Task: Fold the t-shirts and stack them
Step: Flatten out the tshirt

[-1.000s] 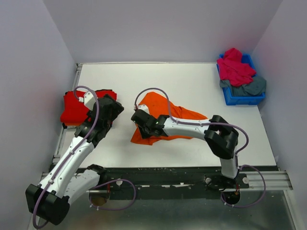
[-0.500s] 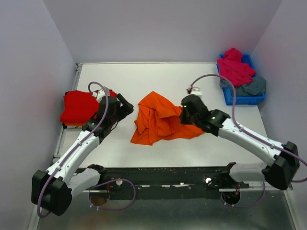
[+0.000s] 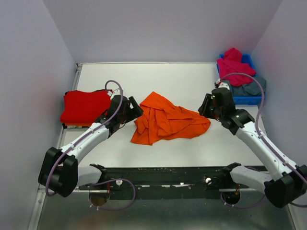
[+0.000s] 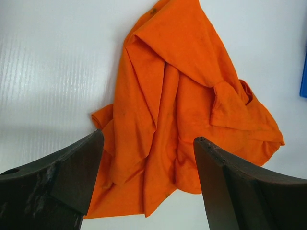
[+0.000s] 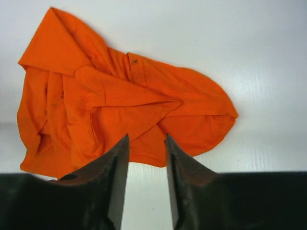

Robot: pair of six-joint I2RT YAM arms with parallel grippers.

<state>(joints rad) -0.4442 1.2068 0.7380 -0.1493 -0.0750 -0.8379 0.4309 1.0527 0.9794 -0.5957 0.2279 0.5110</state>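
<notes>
I will next bring my right gripper down onto the pointed corner of the orange t-shirt's upper flap (image 3: 192,119) (image 5: 178,102), as it lies exposed on the t-shirt's layer beneath.
A crumpled bright orange t-shirt (image 3: 168,122) lies at the middle of the white table. My left gripper (image 3: 134,109) hovers just left of it with its jaws wide open and empty; in the left wrist view (image 4: 148,138) the orange t-shirt (image 4: 182,105) lies ahead between the fingers. My right gripper (image 3: 205,108) is at the shirt's right end, its jaws a little apart and empty (image 5: 147,137), above the shirt's near edge (image 5: 120,105). A folded red t-shirt (image 3: 84,106) lies at the left. A magenta-pink t-shirt (image 3: 234,67) and a slate grey-blue t-shirt (image 3: 252,87) are heaped at the far right.
A small blue plastic bin (image 3: 244,99) at the far right corner holds the pink and grey-blue shirts; its edge shows in the left wrist view (image 4: 304,72). Grey walls close in the table on the left, back and right.
My right gripper swung from the orange shirt's left side to its right end, rising over the cloth, and began to open. My left gripper moved from the red shirt towards the orange one.
</notes>
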